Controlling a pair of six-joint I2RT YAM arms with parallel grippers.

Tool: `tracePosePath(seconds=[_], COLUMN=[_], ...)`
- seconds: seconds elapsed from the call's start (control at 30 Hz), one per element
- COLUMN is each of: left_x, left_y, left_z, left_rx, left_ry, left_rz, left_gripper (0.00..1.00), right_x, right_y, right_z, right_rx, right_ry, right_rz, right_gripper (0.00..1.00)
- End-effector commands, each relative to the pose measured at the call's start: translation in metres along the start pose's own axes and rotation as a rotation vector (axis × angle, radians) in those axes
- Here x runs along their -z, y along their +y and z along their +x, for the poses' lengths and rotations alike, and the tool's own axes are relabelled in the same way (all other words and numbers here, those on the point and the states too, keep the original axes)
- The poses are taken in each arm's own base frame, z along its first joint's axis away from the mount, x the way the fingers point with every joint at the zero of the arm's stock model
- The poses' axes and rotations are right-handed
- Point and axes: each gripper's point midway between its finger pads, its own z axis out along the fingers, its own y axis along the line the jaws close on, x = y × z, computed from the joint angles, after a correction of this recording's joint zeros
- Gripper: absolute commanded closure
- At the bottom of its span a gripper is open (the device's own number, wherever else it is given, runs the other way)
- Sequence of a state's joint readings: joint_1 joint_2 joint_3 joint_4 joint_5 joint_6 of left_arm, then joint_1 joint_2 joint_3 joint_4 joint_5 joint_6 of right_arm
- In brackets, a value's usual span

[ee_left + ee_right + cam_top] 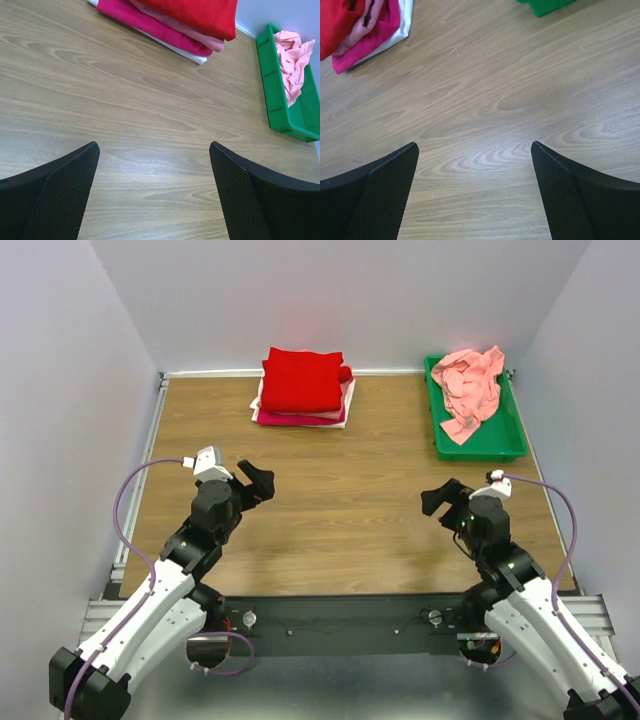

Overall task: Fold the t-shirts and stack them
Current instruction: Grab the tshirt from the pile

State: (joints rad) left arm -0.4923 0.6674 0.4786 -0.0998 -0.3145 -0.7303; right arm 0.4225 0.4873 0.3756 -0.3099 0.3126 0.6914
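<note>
This shirt is still crumpled and unfolded, so my right gripper should next move outward over the green tray [505, 445] and down onto the middle of the salmon-pink t-shirt [470, 390].
A crumpled salmon-pink t-shirt [470, 390] lies in the green tray [505, 445] at the back right; it also shows in the left wrist view [295, 65]. A stack of folded t-shirts stands at the back middle: bright red [302, 380] on top, a pale pink layer, magenta [285, 419] and white [347, 400] below. The stack also shows in the left wrist view [200, 15] and the right wrist view [365, 30]. My left gripper [258, 483] is open and empty over bare wood. My right gripper [440, 497] is open and empty over bare wood.
The wooden table [340, 520] is bounded by white walls at the back and sides. A metal rail [340, 615] runs along the near edge by the arm bases. Purple cables loop beside both arms.
</note>
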Motion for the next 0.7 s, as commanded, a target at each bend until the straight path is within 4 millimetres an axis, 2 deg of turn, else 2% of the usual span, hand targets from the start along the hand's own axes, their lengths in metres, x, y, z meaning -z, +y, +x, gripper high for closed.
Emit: tracePosePath(seconds=[0.0, 0.1, 0.17, 0.2, 0.27, 0.3, 0.4, 0.43, 0.47, 0.5, 0.53, 0.57, 0.6, 0.63, 0.67], left_x=[-0.003, -0.003, -0.004, -0.004, -0.005, -0.006, -0.009, -0.01, -0.011, -0.011, -0.011, -0.011, -0.01, -0.009, -0.009], left_y=[0.011, 0.011, 0.012, 0.012, 0.012, 0.012, 0.012, 0.012, 0.013, 0.013, 0.013, 0.013, 0.012, 0.01, 0.009], left_z=[0.003, 0.003, 0.004, 0.005, 0.006, 0.006, 0.011, 0.013, 0.013, 0.014, 0.014, 0.015, 0.016, 0.016, 0.019], left_rx=[0.001, 0.003, 0.0, -0.001, -0.002, -0.004, -0.019, -0.026, -0.029, -0.031, -0.031, -0.032, -0.029, -0.031, -0.03], left_ry=[-0.014, -0.014, -0.01, -0.006, -0.005, -0.004, 0.016, 0.028, 0.032, 0.036, 0.04, 0.042, 0.049, 0.05, 0.057], left_rz=[-0.042, -0.044, -0.046, -0.046, -0.049, -0.05, -0.049, -0.052, -0.055, -0.062, -0.064, -0.063, -0.053, -0.04, -0.03], left_gripper=[0.02, 0.02, 0.02, 0.02, 0.02, 0.02, 0.02, 0.02, 0.02, 0.02, 0.02, 0.02, 0.02, 0.02, 0.02], right_x=[0.003, 0.004, -0.001, 0.001, -0.004, -0.01, -0.025, -0.04, -0.054, -0.072, -0.099, -0.113, -0.126, -0.153, -0.166], right_y=[0.001, 0.005, -0.005, -0.005, -0.006, -0.011, -0.012, -0.007, -0.005, 0.008, -0.001, -0.001, -0.012, -0.014, -0.019], right_z=[-0.023, -0.036, -0.045, -0.062, -0.074, -0.087, -0.108, -0.123, -0.126, -0.124, -0.135, -0.143, -0.152, -0.158, -0.164], right_rx=[-0.009, -0.017, 0.015, 0.016, 0.049, 0.07, 0.08, 0.108, 0.132, 0.136, 0.136, 0.126, 0.128, 0.135, 0.135], right_ry=[-0.061, -0.09, -0.12, -0.168, -0.185, -0.211, -0.252, -0.249, -0.213, -0.136, -0.094, -0.076, -0.057, -0.034, -0.022], right_rz=[0.044, 0.055, 0.132, 0.171, 0.225, 0.31, 0.43, 0.478, 0.489, 0.419, 0.45, 0.447, 0.461, 0.475, 0.477], right_gripper=[0.0, 0.0, 0.0, 0.0, 0.0, 0.0, 0.0, 0.0, 0.0, 0.0, 0.0, 0.0, 0.0, 0.0, 0.0])
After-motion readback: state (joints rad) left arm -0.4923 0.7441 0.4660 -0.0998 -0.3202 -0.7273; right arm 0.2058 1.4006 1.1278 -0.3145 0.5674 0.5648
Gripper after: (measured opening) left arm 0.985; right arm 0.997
